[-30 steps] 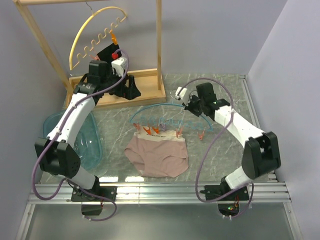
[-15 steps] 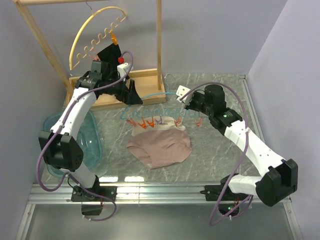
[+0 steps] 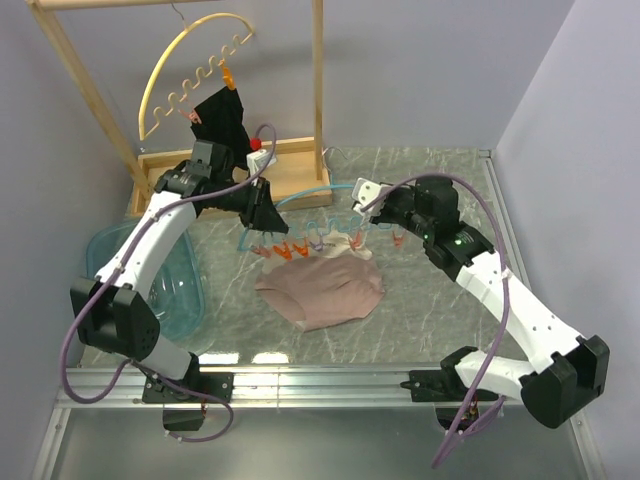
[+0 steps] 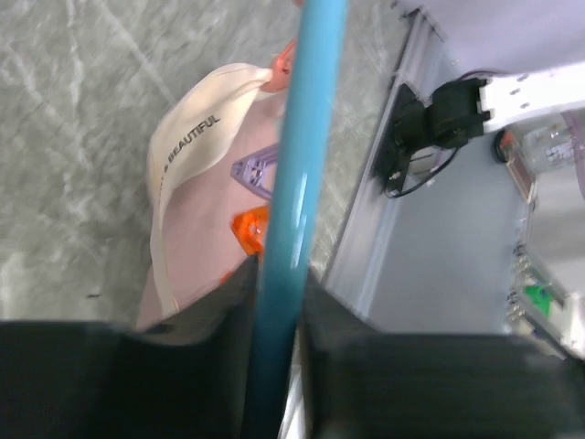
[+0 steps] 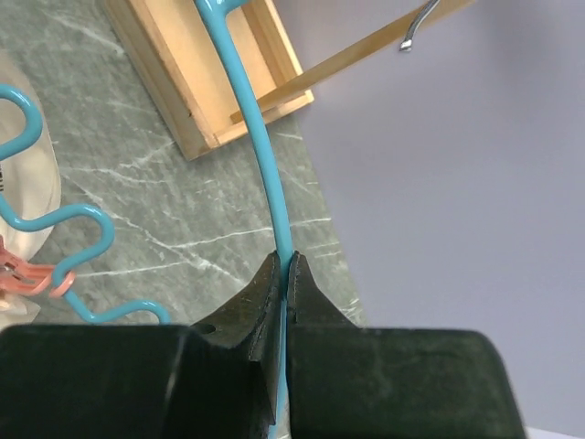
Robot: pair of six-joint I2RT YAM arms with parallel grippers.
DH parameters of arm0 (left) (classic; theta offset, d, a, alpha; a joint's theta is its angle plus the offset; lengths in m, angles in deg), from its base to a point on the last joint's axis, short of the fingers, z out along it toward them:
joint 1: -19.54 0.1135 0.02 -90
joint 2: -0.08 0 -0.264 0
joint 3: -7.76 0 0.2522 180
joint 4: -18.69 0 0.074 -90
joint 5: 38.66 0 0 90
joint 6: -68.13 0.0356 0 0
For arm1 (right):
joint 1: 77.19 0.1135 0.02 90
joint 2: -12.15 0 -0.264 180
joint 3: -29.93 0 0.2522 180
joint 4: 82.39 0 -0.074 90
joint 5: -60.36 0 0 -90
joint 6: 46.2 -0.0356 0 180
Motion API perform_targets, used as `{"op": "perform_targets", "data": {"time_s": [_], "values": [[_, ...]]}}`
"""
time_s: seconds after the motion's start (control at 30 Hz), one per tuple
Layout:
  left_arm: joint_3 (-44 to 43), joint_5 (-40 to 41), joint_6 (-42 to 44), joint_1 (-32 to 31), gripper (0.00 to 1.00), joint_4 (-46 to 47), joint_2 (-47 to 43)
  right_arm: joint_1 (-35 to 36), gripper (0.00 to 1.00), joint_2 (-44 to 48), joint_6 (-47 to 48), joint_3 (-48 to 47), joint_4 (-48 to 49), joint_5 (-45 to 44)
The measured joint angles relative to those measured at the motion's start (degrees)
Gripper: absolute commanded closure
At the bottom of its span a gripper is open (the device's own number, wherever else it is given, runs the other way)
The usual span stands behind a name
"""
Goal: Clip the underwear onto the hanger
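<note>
The waistband already hangs from pink clips, so next I will carry the hanger up and outward with my left gripper to the rack's top bar (image 3: 185,2) and release it there.
The light-blue hanger (image 3: 300,196) is held up over the table, with the arch between both grippers. My left gripper (image 3: 262,212) is shut on its left end; in the left wrist view the blue bar (image 4: 302,137) runs straight between the jaws (image 4: 279,274). My right gripper (image 3: 385,215) is shut on the right part of the arch (image 5: 260,146), pinching the thin bar (image 5: 288,265). The pink-beige underwear (image 3: 320,290) hangs by its cream waistband (image 4: 183,155) from pink clips (image 3: 285,250), and its lower part lies bunched on the table.
A wooden rack (image 3: 290,165) stands at the back left, carrying a yellow arched hanger (image 3: 190,60) with a black garment (image 3: 222,115). A teal basin (image 3: 185,290) sits at the left. An aluminium rail (image 3: 320,380) runs along the near edge.
My left gripper moved across from the rack base to the hanger's left end and closed on it. The right arm lifted the hanger back and left, dragging the underwear.
</note>
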Motion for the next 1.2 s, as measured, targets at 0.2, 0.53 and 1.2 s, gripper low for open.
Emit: {"op": "perform_targets", "data": {"time_s": [0.2,0.53,1.2], "values": [[0.4,-2.0,-2.3,-0.2,1.00,1.6,-4.0,0.4,0.79,2.0,0.3,0.2,1.5,0.0],[0.0,4.6,-14.3,6.2,1.00,10.8,-12.5,0.9,0.05,3.2,-5.3,-0.4,3.7,-2.6],[-18.0,29.6,-8.8,12.4,1.00,-5.3,-17.0,-3.5,0.01,7.8,-21.4,-8.2,-3.0,-5.0]]}}
